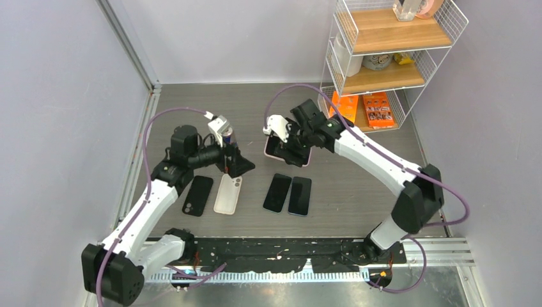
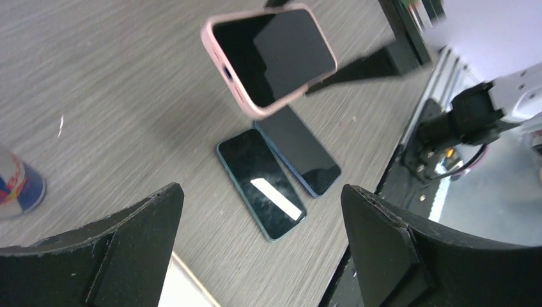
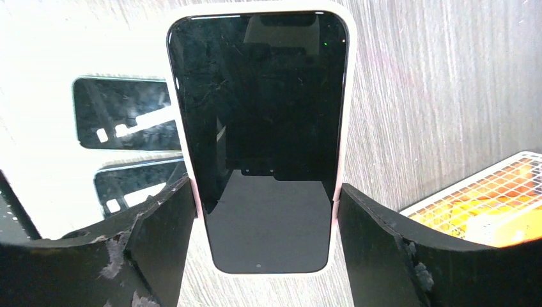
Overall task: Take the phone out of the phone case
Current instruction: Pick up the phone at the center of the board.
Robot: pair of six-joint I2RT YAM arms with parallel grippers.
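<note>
The pink case's short port end [image 1: 266, 146] [image 2: 228, 71] hangs to the left gripper's right in the top view, so the left gripper will next move outward and over to that end.
A phone in a pink case [image 1: 275, 148] is clamped by its long edges between the fingers of my right gripper [image 1: 291, 152] and held tilted above the table. In the right wrist view the cased phone [image 3: 259, 128] fills the middle, screen towards the camera, with the right gripper [image 3: 263, 217] closed on its lower sides. In the left wrist view it [image 2: 271, 54] hangs in the air. My left gripper [image 1: 235, 165] is open and empty, high over the table to the left of it; its jaws [image 2: 262, 243] stand wide apart.
Two bare phones [image 1: 277, 192] [image 1: 300, 195] lie side by side at the centre front. A white case [image 1: 228, 193] and a black case [image 1: 197, 195] lie to the left. A drink can [image 1: 228, 136] stands behind my left gripper. A wire shelf [image 1: 390, 51] stands at the back right.
</note>
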